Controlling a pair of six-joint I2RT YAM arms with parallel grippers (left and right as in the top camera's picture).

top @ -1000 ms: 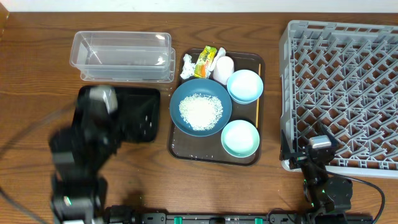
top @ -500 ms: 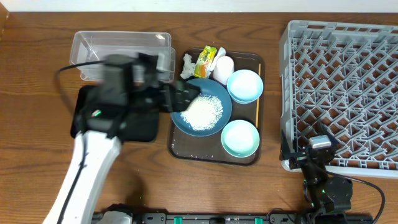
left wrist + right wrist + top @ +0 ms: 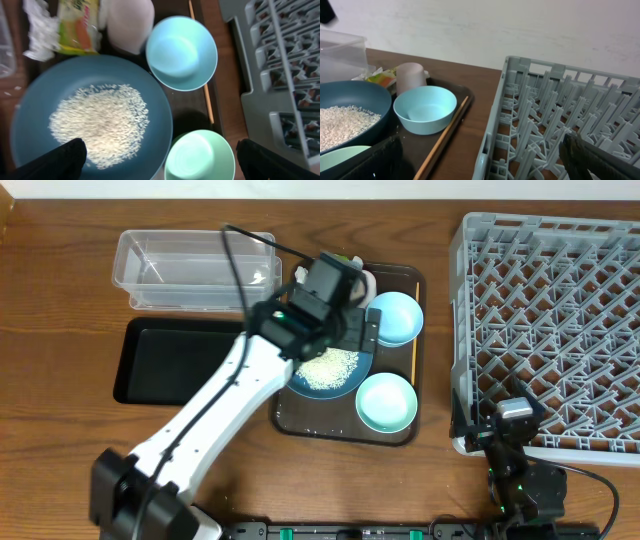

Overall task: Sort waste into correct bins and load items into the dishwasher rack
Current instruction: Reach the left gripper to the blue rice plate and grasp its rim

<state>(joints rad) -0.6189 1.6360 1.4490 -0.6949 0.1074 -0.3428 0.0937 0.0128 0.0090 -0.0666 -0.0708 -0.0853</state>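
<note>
My left gripper lowers astride the large blue bowl's rim (image 3: 370, 363) (image 3: 170, 114) next, between the pale blue and mint bowls, since empty tray shows beside that rim.
My left gripper (image 3: 340, 338) (image 3: 165, 167) is open and empty, hovering over the brown tray between the large blue bowl (image 3: 300, 383) (image 3: 35, 100) of white rice (image 3: 100, 122) and the mint bowl (image 3: 386, 402) (image 3: 200, 157). Behind them are the pale blue bowl (image 3: 395, 317) (image 3: 182, 52), white cup (image 3: 127, 22), yellow-green wrapper (image 3: 75, 22) and crumpled tissue (image 3: 37, 27). The wooden stick (image 3: 414, 355) (image 3: 202, 90) lies along the tray's right side. My right gripper (image 3: 505, 430) (image 3: 485, 167) is open and empty at the front left corner of the grey rack (image 3: 550, 320) (image 3: 555, 125).
The clear tub (image 3: 190, 270) stands at the back left, with the black tray (image 3: 170, 360) in front of it. The brown serving tray (image 3: 300, 420) holds the dishes. My left arm crosses above the black tray's right end and hides part of the wrapper from overhead.
My left arm has swung from over the black tray to the right and now hangs above the blue bowl on the brown tray. The right arm has not moved.
</note>
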